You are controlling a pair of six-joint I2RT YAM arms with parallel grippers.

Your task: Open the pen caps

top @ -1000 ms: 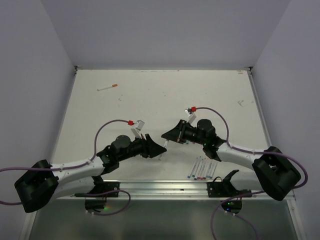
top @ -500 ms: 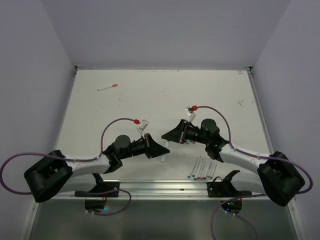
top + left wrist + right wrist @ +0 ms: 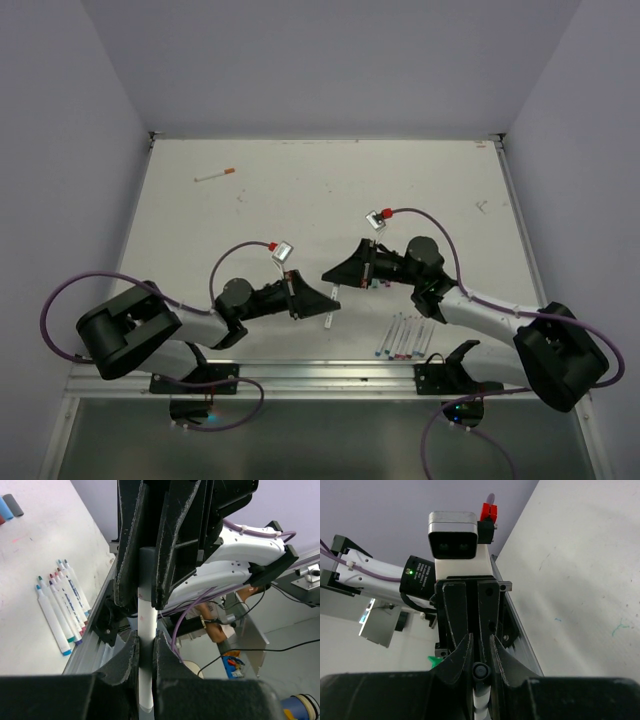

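Next, my left gripper moves to the right in the top view and down. It releases its pen beside the row of pens, since uncapped ones lie there.
One white-barrelled pen (image 3: 147,615) is held up between both grippers, above the table. My left gripper (image 3: 145,645) is shut on its white barrel, whose end (image 3: 328,318) sticks out past the fingers. My right gripper (image 3: 480,652) faces it, shut on the pen's dark grey cap (image 3: 481,671), which also shows from the other side as the grey cap (image 3: 148,565). From above, the left gripper (image 3: 326,298) and the right gripper (image 3: 328,271) meet tip to tip. Several more pens (image 3: 403,337) lie in a row near the front rail.
Loose caps (image 3: 10,507) lie on the table (image 3: 300,200) under the right arm. A lone orange-tipped pen (image 3: 215,175) lies at the far left. The metal front rail (image 3: 330,375) runs just in front of the row of pens (image 3: 60,605). Purple cables (image 3: 430,222) loop over both arms.
My left gripper has shut on the pen's white barrel; a second ago it stood open. The left arm's elbow has swung right. The right gripper keeps its hold on the cap.
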